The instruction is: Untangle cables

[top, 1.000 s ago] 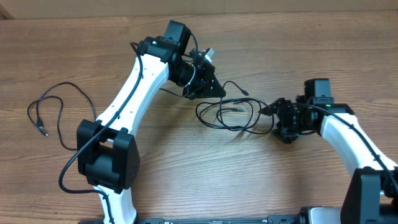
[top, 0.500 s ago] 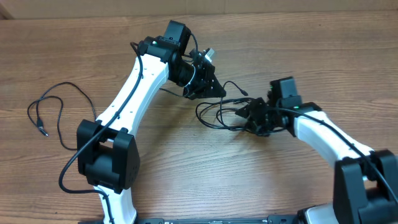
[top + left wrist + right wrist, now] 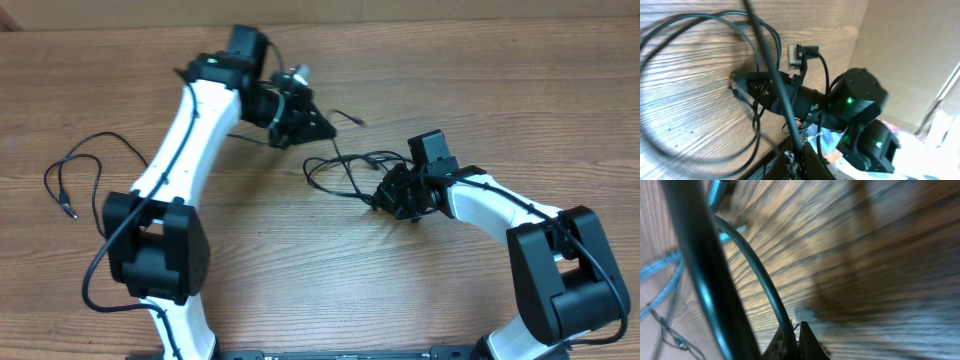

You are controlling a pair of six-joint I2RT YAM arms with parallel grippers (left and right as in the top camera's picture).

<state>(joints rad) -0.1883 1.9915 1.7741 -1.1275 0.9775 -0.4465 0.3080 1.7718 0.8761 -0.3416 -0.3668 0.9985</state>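
Note:
The piece of cable runs taut to the bundle my right gripper holds, so it will slip out of my shut left gripper as that gripper moves toward the separate thin cord (image 3: 98, 160) next.
The tangled black cables (image 3: 345, 168) lie in loops at mid-table between my two arms. My left gripper (image 3: 325, 127) sits at their upper left, shut on one strand that runs taut down to the bundle. In the left wrist view that strand (image 3: 774, 75) rises out of the closed left gripper (image 3: 799, 153), and the right arm's black fingers (image 3: 760, 89) lie on the loops. My right gripper (image 3: 384, 199) is at the bundle's right edge, shut on a cable (image 3: 760, 277) that sits pinched between its tips (image 3: 794, 330). A plug end (image 3: 357, 122) sticks out past the left gripper.
A separate thin black cord (image 3: 85, 175) lies in a loop at the far left of the wooden table (image 3: 480, 90). The white left arm (image 3: 175, 150) slants across the left half. The right arm (image 3: 500, 210) curves in from the lower right.
My right gripper has moved left into the bundle and closed on a cable. The left arm has swung up and to the left, drawing its strand taut and dragging the loops left.

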